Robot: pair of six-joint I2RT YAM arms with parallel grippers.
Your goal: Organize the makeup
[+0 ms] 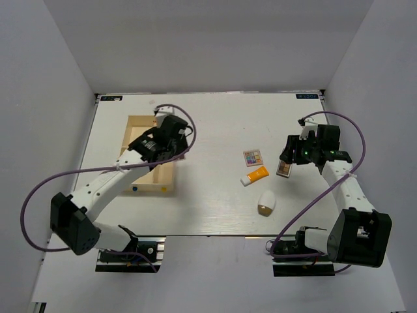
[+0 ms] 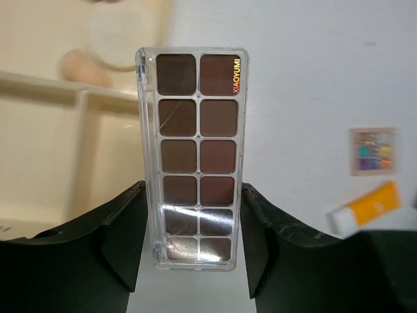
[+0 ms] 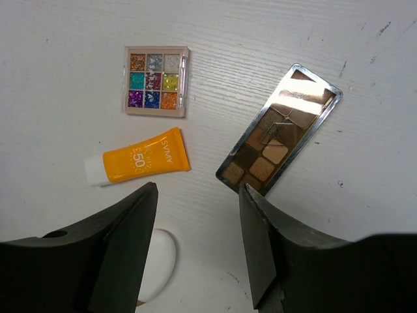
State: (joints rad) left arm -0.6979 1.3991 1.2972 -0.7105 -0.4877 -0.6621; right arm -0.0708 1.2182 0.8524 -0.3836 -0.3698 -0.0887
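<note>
The wide empty section of the box is below and to the left in the top view. My left gripper should carry the long brown palette that way next, then lower it and let it go.
My left gripper (image 2: 193, 195) is shut on a long brown palette (image 2: 193, 150) and holds it above the right edge of the pale wooden box (image 2: 39, 85). A round cream puff (image 2: 120, 32) and a peach sponge (image 2: 83, 68) lie in the box. My right gripper (image 3: 199, 195) is open above the table. A second brown palette (image 3: 279, 137) lies just beyond its right finger. The square multicolour palette (image 3: 156, 81), the orange white-capped tube (image 3: 140, 158) and the white-tan egg shape (image 3: 158, 261) lie to its left.
The wooden box (image 1: 133, 121) sits at the left of the table under the left gripper (image 1: 166, 135). The loose items lie right of centre near the right gripper (image 1: 287, 156). White walls enclose the table.
</note>
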